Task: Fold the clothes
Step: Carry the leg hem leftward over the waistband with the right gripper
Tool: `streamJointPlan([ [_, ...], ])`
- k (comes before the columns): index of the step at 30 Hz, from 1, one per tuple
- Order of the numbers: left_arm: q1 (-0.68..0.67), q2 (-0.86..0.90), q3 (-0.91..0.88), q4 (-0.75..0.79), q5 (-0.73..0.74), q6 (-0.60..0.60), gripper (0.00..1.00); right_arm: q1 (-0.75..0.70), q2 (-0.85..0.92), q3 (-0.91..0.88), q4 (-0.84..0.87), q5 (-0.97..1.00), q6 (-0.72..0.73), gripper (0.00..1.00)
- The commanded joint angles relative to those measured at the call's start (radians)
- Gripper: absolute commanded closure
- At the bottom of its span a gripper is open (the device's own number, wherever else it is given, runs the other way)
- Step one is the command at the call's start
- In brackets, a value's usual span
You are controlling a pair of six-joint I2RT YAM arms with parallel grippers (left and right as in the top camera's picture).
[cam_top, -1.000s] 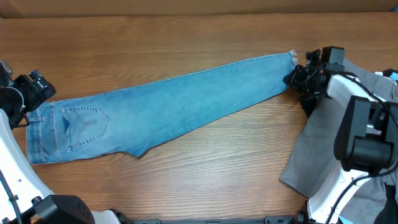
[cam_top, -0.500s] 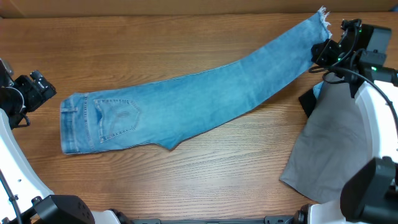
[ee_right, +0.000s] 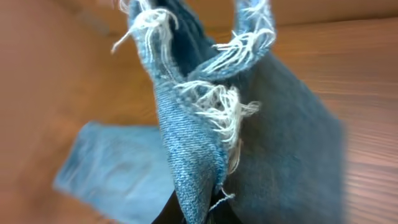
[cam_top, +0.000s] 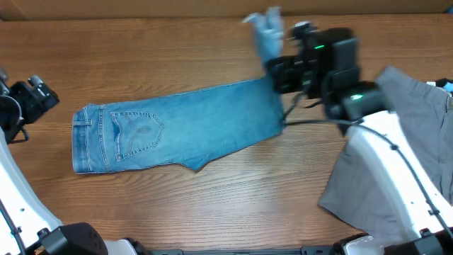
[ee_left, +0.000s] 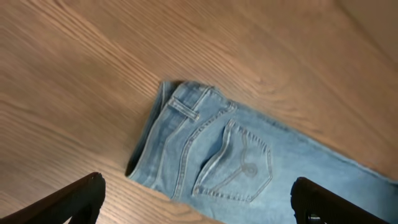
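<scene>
I need to carry the bunched hem across the jeans [cam_top: 177, 124] toward the waist of the jeans next with my right gripper, then let go of the hem over the back pocket.
The light-blue jeans [cam_top: 177, 124] lie across the table with the waist and stitched back pocket [cam_top: 138, 134] at the left. Their leg end is lifted off the wood, and the frayed hem [cam_top: 265, 25] sticks up behind my right gripper [cam_top: 279, 71]. In the right wrist view the right gripper [ee_right: 205, 214] is shut on the bunched hem [ee_right: 199, 112]. My left gripper [cam_top: 32, 99] stands open at the table's left edge, apart from the waistband. The left wrist view shows the pocket [ee_left: 239, 165] between and beyond its wide-apart fingertips [ee_left: 84, 196]; the left gripper [ee_left: 199, 208] holds nothing.
Grey trousers [cam_top: 368, 177] lie at the right, partly under my right arm [cam_top: 382, 142]. A small pale-blue piece [cam_top: 446, 86] shows at the far right edge. Bare wooden tabletop [cam_top: 212, 205] runs along the front and the back.
My right gripper has swung left from the right edge toward the middle, lifting the leg hem and doubling the leg over. The waist slid slightly right. The left arm stayed put.
</scene>
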Motion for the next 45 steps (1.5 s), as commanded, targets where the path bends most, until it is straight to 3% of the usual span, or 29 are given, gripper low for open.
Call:
streamJointPlan([
  [1, 0.030, -0.023, 0.102, -0.031, 0.011, -0.020, 0.02, 0.145, 0.032, 0.029, 0.071, -0.002, 0.053, 0.96],
  [10, 0.100, -0.024, 0.243, -0.088, 0.012, -0.023, 0.00, 0.423, 0.230, 0.030, 0.389, -0.001, 0.157, 0.95],
  [18, 0.099, -0.024, 0.264, -0.104, 0.012, -0.023, 0.00, 0.525, 0.356, 0.030, 0.693, 0.083, 0.290, 0.96],
  [23, 0.099, -0.024, 0.264, -0.107, 0.020, -0.024, 0.00, 0.549, 0.369, 0.030, 0.728, 0.219, 0.312, 0.95],
  [34, 0.097, -0.024, 0.264, -0.122, 0.024, -0.024, 0.00, 0.552, 0.378, 0.030, 0.734, 0.228, 0.312, 0.95],
  [35, 0.097, -0.024, 0.264, -0.123, 0.024, -0.023, 0.00, 0.552, 0.386, 0.029, 0.749, 0.227, 0.312, 0.92],
  [36, 0.097, -0.024, 0.264, -0.125, 0.024, -0.023, 0.00, 0.555, 0.401, 0.029, 0.777, 0.223, 0.312, 0.67],
  [37, 0.097, -0.024, 0.264, -0.126, 0.024, -0.023, 0.00, 0.557, 0.409, 0.030, 0.790, 0.223, 0.312, 0.56],
  [41, 0.097, -0.024, 0.264, -0.130, 0.024, -0.023, 0.00, 0.553, 0.415, 0.030, 0.787, 0.224, 0.303, 0.42],
  [45, 0.097, -0.024, 0.264, -0.142, 0.023, -0.023, 0.00, 0.525, 0.402, 0.030, 0.717, 0.224, 0.251, 0.41],
])
